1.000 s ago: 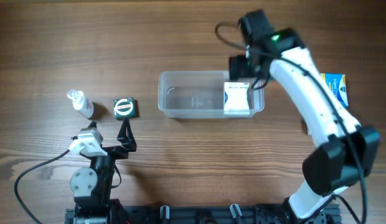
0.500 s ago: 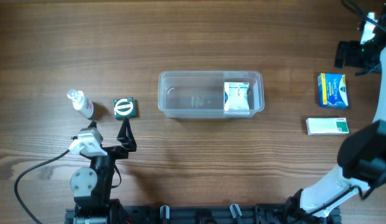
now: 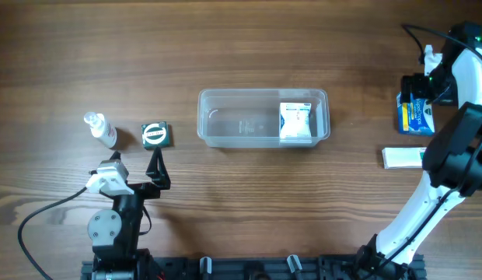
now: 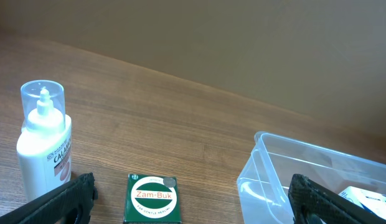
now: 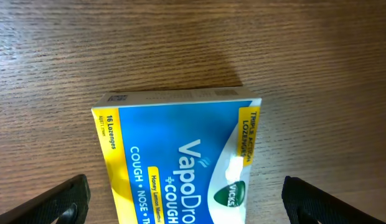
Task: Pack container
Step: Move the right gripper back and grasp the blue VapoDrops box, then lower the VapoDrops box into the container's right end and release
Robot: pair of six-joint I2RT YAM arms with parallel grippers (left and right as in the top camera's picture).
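Observation:
The right gripper moves down around the blue and yellow VapoDrops box point(image 3: 416, 117) point(image 5: 183, 165) next and closes on its sides, since it lies below, between the spread fingers.
The clear plastic container point(image 3: 225, 118) sits at the table's middle, with a white box point(image 3: 295, 122) lying in its right end. It also shows in the left wrist view point(image 4: 268, 163). My right gripper point(image 3: 417, 87) is open and hovers over a blue and yellow VapoDrops box point(image 3: 416, 117) at the far right. That box lies between the spread fingers point(image 5: 187, 199) in the right wrist view point(image 5: 174, 143). My left gripper point(image 3: 157, 168) is open and empty, just in front of a green Zam-Buk box point(image 3: 155, 135), which the left wrist view point(image 4: 151, 198) also shows.
A small white bottle with a clear cap point(image 3: 101, 130) stands left of the green box and shows in the left wrist view point(image 4: 43, 146). A white and green flat box point(image 3: 402, 158) lies in front of the blue box.
My right arm left the container's right end, where the white box stays, swung to the far right and came down over the blue box. The left arm has not moved.

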